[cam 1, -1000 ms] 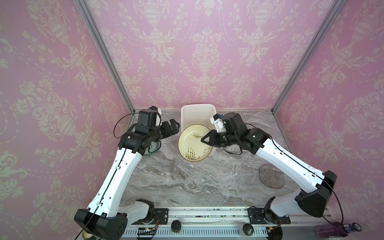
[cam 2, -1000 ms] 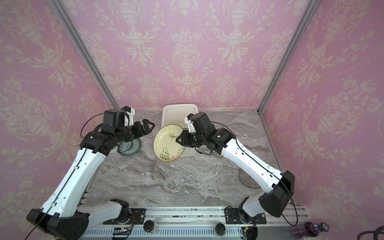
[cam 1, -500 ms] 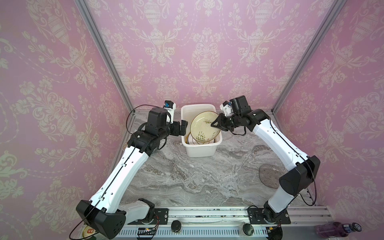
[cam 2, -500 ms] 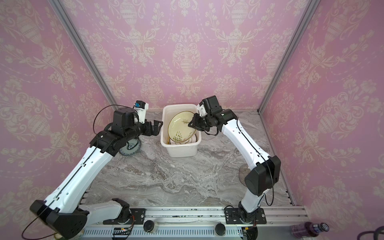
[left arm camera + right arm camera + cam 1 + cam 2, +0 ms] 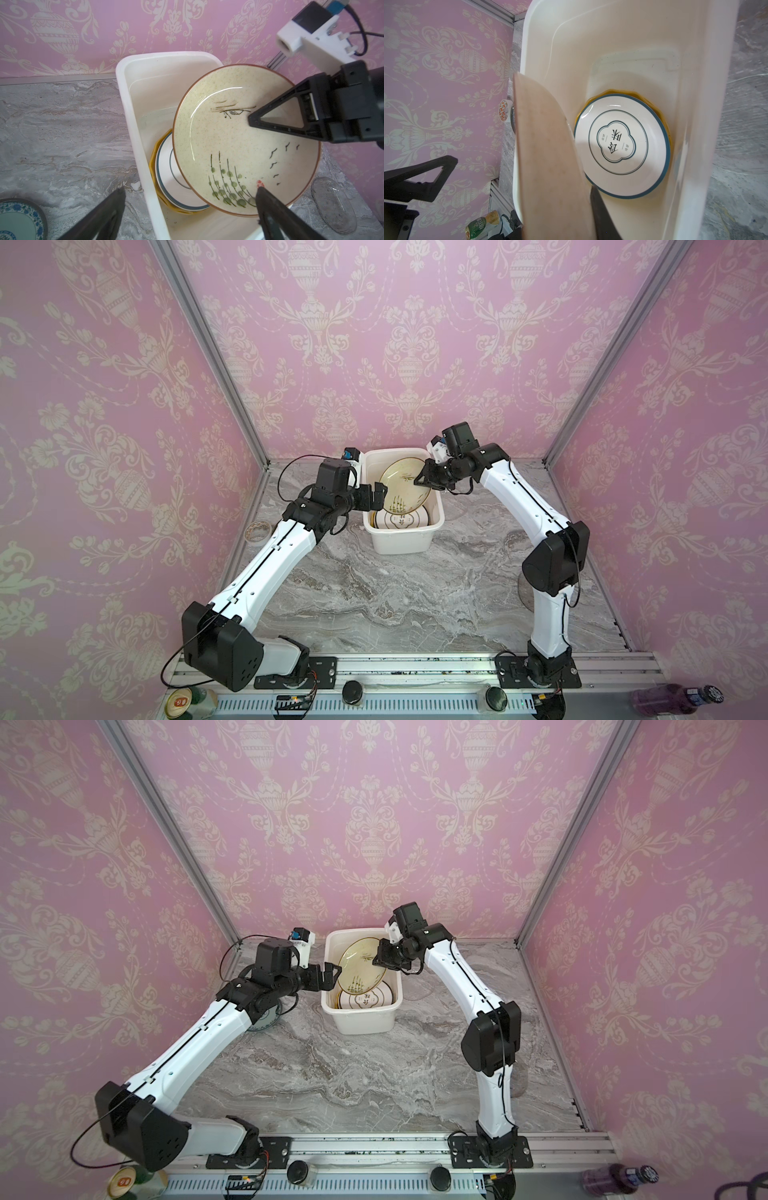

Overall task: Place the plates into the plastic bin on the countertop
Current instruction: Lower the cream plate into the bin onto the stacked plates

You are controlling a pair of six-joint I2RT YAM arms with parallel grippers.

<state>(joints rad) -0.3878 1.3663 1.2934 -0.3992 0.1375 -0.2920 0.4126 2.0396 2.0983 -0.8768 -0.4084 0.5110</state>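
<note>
The cream plate is still hanging above the plates in the bin, so the robot's right gripper will next go down toward the ringed white plate (image 5: 402,519) (image 5: 620,146) and let go of the cream plate's rim.
My right gripper (image 5: 420,481) is shut on the rim of a cream plate (image 5: 405,489) painted with green sprigs and birds. It holds the plate (image 5: 239,149) tilted over the white plastic bin (image 5: 401,541) on the grey marble countertop (image 5: 415,601). In the right wrist view only the plate's back (image 5: 546,155) shows. A white plate with a dark ringed rim and lettering (image 5: 622,145) lies in the bin on a yellow plate (image 5: 154,176). My left gripper (image 5: 375,498) is open at the bin's left rim, beside the held plate's lower edge.
A blue-patterned plate (image 5: 18,220) lies on the countertop left of the bin, under my left arm. A clear glass plate (image 5: 330,205) lies right of the bin. A tape roll (image 5: 257,531) sits by the left wall. Cans (image 5: 185,701) and a purple bottle (image 5: 673,699) stand beyond the front rail.
My right arm has carried the cream plate from in front of the bin to above its inside. My left gripper has moved in to the bin's left rim, still open.
</note>
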